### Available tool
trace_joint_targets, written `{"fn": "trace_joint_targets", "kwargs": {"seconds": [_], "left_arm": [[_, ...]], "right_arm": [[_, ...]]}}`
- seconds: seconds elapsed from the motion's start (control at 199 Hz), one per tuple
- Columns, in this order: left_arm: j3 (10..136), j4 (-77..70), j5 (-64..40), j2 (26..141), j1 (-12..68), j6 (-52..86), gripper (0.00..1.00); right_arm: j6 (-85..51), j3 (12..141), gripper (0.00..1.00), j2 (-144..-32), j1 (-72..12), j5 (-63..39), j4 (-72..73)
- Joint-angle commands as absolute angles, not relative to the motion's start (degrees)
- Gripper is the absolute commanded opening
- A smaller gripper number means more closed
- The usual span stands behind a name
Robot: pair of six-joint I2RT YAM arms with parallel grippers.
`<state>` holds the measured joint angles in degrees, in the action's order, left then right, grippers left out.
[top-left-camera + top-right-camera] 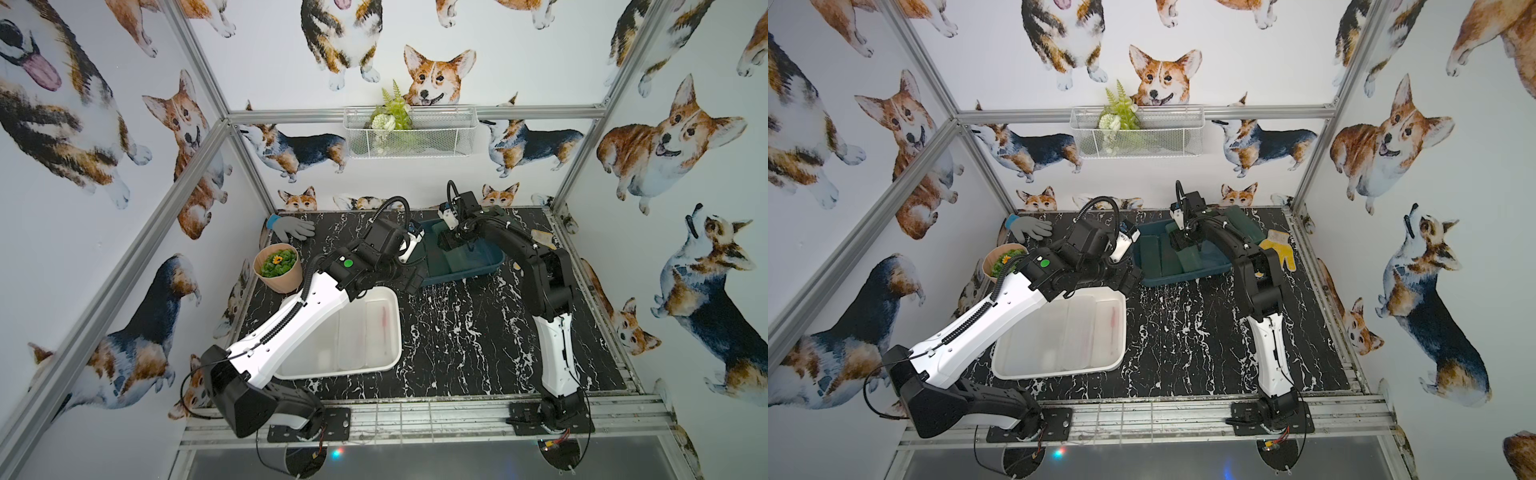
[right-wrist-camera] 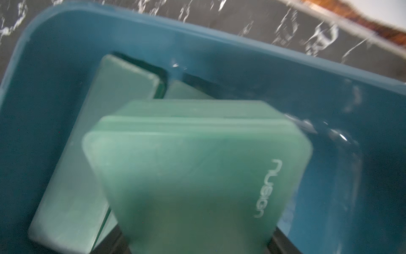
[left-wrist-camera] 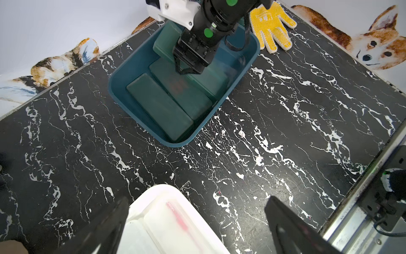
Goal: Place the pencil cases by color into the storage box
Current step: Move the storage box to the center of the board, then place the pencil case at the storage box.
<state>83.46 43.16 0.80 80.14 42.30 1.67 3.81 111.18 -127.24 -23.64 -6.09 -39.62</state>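
Observation:
I should next use my right gripper to lower the tilted pencil case onto the free part of the box's bottom beside the green pencil cases and let go of it. That bare part is below my right gripper.
My right gripper is shut on a dark green pencil case, held tilted inside the blue storage box. Two more green pencil cases lie in that box, which stands at the back of the table. Another dark green case shows behind the right arm. My left gripper is open and empty, hovering over the far corner of the white storage box. Frosted white pencil cases lie side by side in the white box.
A grey glove lies at the back left and a yellow glove at the back right. A potted plant stands left of my left arm. A wire basket hangs on the back wall.

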Motion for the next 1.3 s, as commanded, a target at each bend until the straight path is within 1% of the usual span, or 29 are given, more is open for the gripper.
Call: {"fn": "trace_joint_targets", "kwargs": {"seconds": [0.0,0.085,0.246,0.536,0.717,0.952,1.098,1.298], "left_arm": [[82.24,41.2,0.07,78.86,41.84,1.98,1.0],[81.59,40.78,-0.02,78.44,41.71,2.12,1.0],[81.23,39.96,-0.21,78.4,41.63,2.2,1.0],[80.29,37.72,0.0,78.31,41.56,2.7,1.0],[79.38,36.83,-0.12,77.81,41.54,3.64,1.0],[78.38,36.65,0.56,76.55,41.49,4.04,1.0],[78.24,36.69,0.7,76.21,41.51,4.37,1.0],[78.05,36.21,0.74,76.2,41.5,5.1,1.0]], "right_arm": [[-2.18,107.99,0.64,-124.22,-23.67,-6.87,-41.8],[-4.84,105.21,0.64,-121.89,-23.65,-5.43,-39.77],[-12.57,104.59,0.64,-119.35,-23.47,-1.9,-40.1],[-27.27,105.37,0.64,-119.48,-23.6,0.02,-44.72],[-27.46,105.46,0.64,-120.64,-23.08,1.03,-45.42],[-26.98,105.22,0.64,-122.95,-21.55,0.06,-45.65],[-29.02,105.19,0.64,-124.27,-20.4,-0.99,-45.44],[-31.25,109.81,0.64,-128.27,-20.39,-2.58,-47.51]]}}
